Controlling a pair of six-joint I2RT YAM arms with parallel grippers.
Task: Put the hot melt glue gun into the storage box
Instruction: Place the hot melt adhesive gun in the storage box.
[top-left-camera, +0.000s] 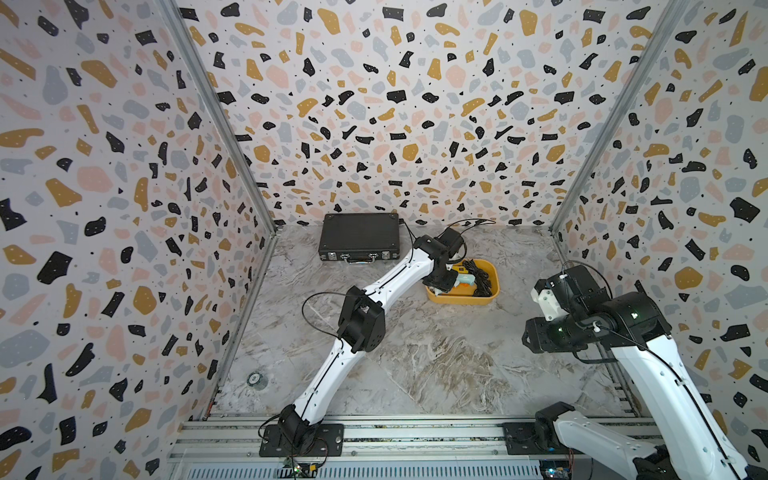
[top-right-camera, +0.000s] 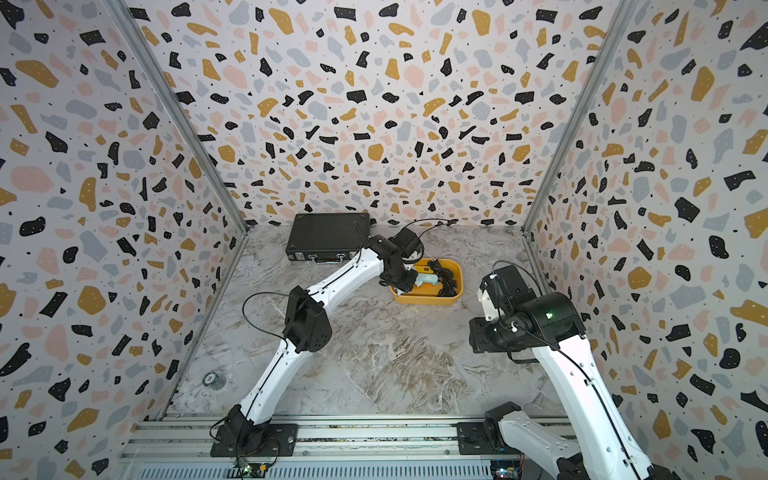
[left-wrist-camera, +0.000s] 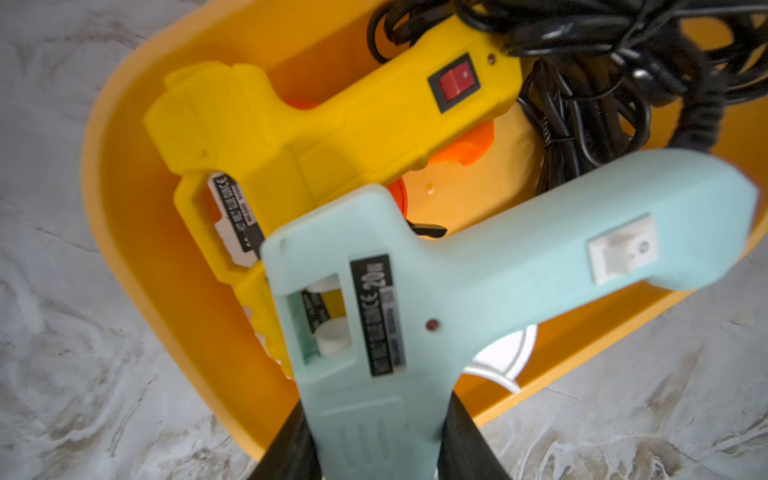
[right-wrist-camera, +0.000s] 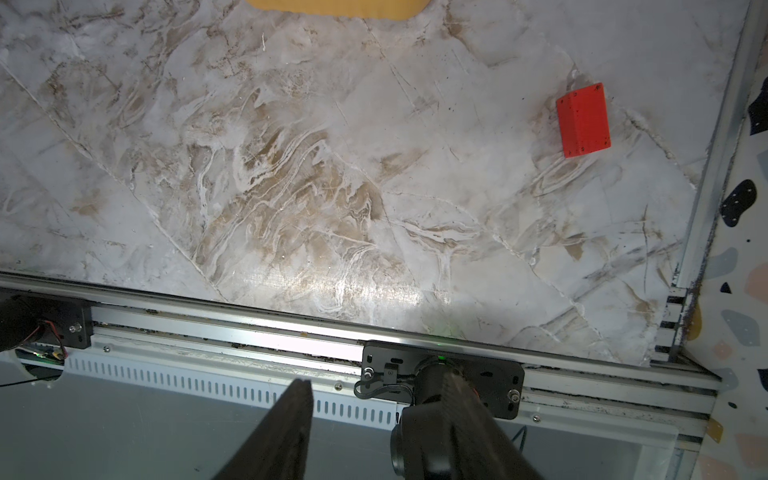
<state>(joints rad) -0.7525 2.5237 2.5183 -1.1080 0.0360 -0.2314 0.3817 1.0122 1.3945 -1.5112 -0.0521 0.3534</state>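
The left gripper needs to lower slightly, onto the things in the box below it, and release the mint glue gun (top-left-camera: 464, 281), which is already within the box's rim.
A pale mint hot melt glue gun (left-wrist-camera: 457, 270) is held by its barrel end in my left gripper (left-wrist-camera: 376, 419), which is shut on it, one black finger (left-wrist-camera: 291, 444) on each side. It hangs over the inside of the mustard-yellow storage box (left-wrist-camera: 124, 216); whether it touches the floor of the box I cannot tell. In both top views the gun (top-left-camera: 464, 281) (top-right-camera: 428, 280) lies within the outline of the box (top-left-camera: 461, 300) (top-right-camera: 424, 300). A yellow glue gun (left-wrist-camera: 332, 124) and tangled black cords (left-wrist-camera: 602, 62) lie in the box. My right gripper (right-wrist-camera: 374, 390) is open and empty above the front rail.
A closed black briefcase (top-left-camera: 359, 237) (top-right-camera: 328, 237) stands at the back wall, left of the box. A red block (right-wrist-camera: 584, 120) lies near the right wall. A small round object (top-left-camera: 255, 380) sits by the left wall. The aluminium rail (top-left-camera: 415, 432) runs along the front.
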